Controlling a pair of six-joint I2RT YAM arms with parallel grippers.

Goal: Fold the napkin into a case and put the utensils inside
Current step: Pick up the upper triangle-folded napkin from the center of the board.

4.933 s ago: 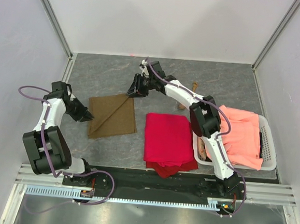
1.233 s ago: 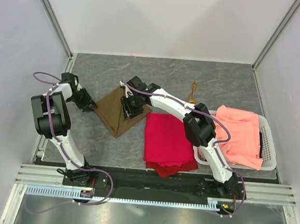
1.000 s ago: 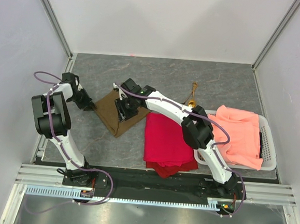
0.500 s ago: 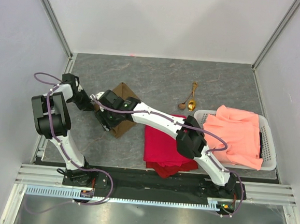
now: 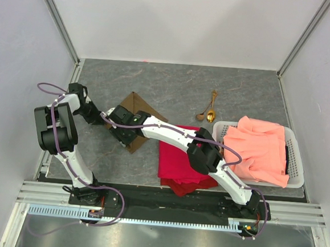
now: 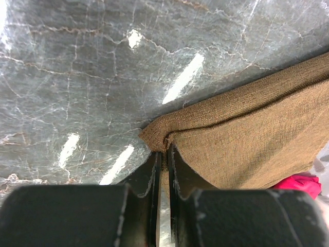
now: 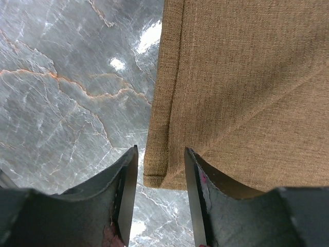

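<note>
The napkin (image 5: 137,102) lies at an angle. My left gripper should next lift the napkin's corner, bring it down to the right in the top view beside the red cloth, and then let it go.
The olive-brown napkin (image 5: 137,102) lies folded on the grey table, left of centre, partly hidden under my right arm. My left gripper (image 5: 101,118) is shut on the napkin's left corner; in the left wrist view the cloth (image 6: 247,134) bunches into a tip between the closed fingertips (image 6: 164,150). My right gripper (image 5: 114,125) reaches across from the right. In the right wrist view it (image 7: 160,157) stands open, its fingers either side of a doubled corner of the napkin (image 7: 247,77) without pinching it. Two gold utensils (image 5: 210,109) lie behind, to the right.
A bright red cloth (image 5: 182,153) lies right of the napkin. A white basket (image 5: 296,168) holding a salmon-orange cloth (image 5: 260,148) stands at the far right. The left wall rail (image 5: 70,93) runs close behind my left gripper.
My right arm has swept left across the napkin, which now lies at an angle, and its jaws have opened. My left gripper has closed on the left corner and stays there.
</note>
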